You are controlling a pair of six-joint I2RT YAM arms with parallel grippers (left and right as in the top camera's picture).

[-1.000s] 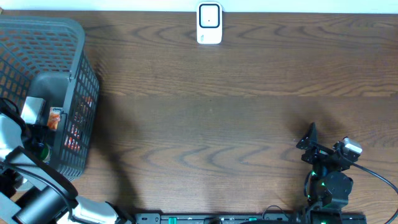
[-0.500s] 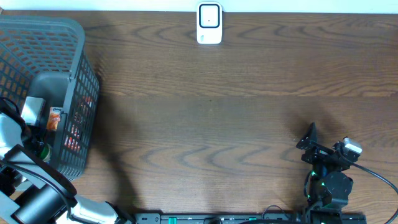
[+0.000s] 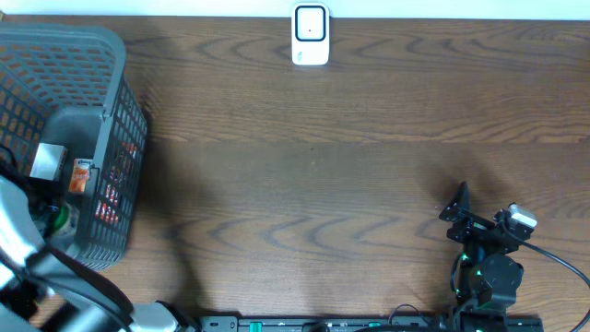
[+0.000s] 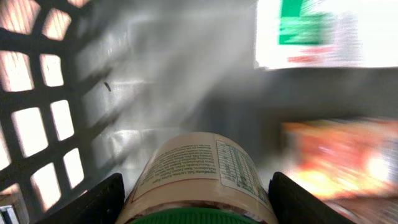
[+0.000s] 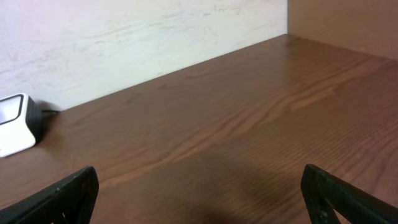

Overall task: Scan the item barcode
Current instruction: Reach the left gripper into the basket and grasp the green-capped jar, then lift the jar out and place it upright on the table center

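Observation:
Bare brown table lies to the right of my left gripper in the overhead view: I need to lift the jar [image 4: 196, 165] over the basket's side, lower it there and release.
The item is a jar [image 4: 196, 165] with a green lid and a cream printed label, lying inside the grey basket [image 3: 115, 55] at the table's left. My left gripper [image 4: 196, 202] is shut on it, one black finger [image 4: 93, 202] pressed to each side just above the lid. From overhead only a bit of the green lid [image 3: 57, 219] shows beside the left arm. The white barcode scanner [image 3: 311, 35] stands at the far middle edge, also visible as the scanner [image 5: 15, 124] in the right wrist view. My right gripper [image 3: 454, 205] rests open at the near right, nothing between its fingers.
In the basket lie a white box [image 3: 46, 161] with green print and an orange packet [image 3: 81, 175]. The basket's mesh wall [image 4: 37, 106] stands close on the left of the jar. Bare brown table [image 3: 313, 184] stretches between basket and scanner.
My left gripper has closed from wide open onto the jar. The left arm has risen slightly, and its wrist view is blurred. The right arm has not moved.

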